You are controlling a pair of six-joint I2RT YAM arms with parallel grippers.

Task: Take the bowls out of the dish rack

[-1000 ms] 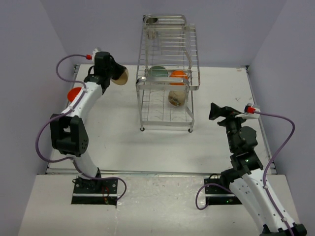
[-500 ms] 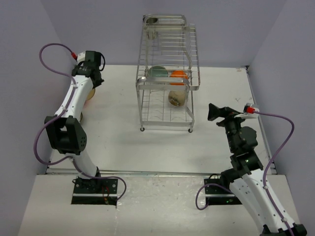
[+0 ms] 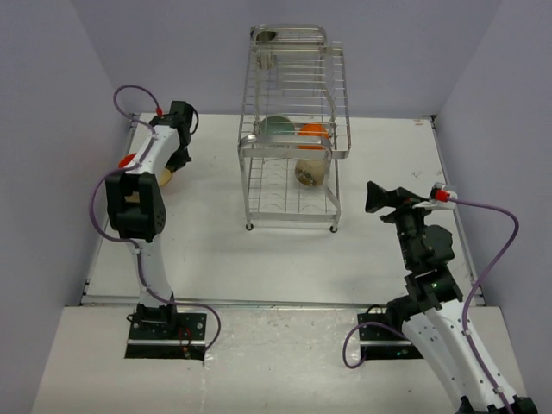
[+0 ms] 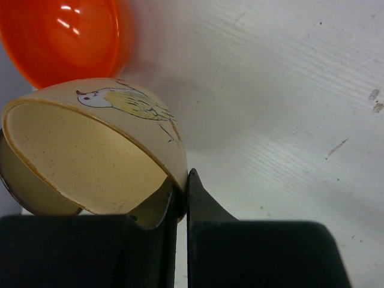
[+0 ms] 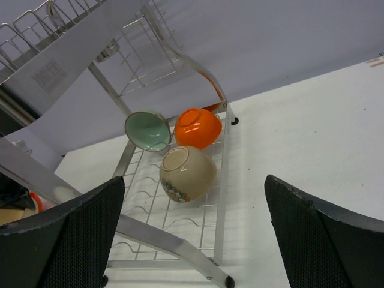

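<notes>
My left gripper needs to lower the cream-beige bowl, which is still tilted, onto the table (image 3: pixel 165 177) next to the orange bowl. Then it should let go of the cream-beige bowl's rim.
My left gripper (image 4: pixel 183 180) is shut on the rim of the cream-beige bowl (image 4: pixel 90 156), which has a bird drawn on it. It holds the bowl tilted low over the table, next to an orange bowl (image 4: pixel 66 36) at the far left (image 3: pixel 128 160). The dish rack (image 3: pixel 293 95) stands at the back middle. On its lower tier are a mint green bowl (image 5: pixel 147 131), a second orange bowl (image 5: pixel 198 127) and a brown-olive bowl (image 5: pixel 187 174). My right gripper (image 5: pixel 192 234) is open and empty, right of the rack and apart from it.
Purple walls close in the white table (image 3: pixel 379 241) at left, back and right. The rack's silver frame bar (image 5: pixel 162 240) and foot (image 5: pixel 227 281) lie between my right gripper and the bowls. A small utensil holder (image 3: pixel 266 36) sits on the rack's top tier.
My left arm swung from beside the rack to the far left and lowered the cream-beige bowl beside the orange bowl. The right arm has not moved.
</notes>
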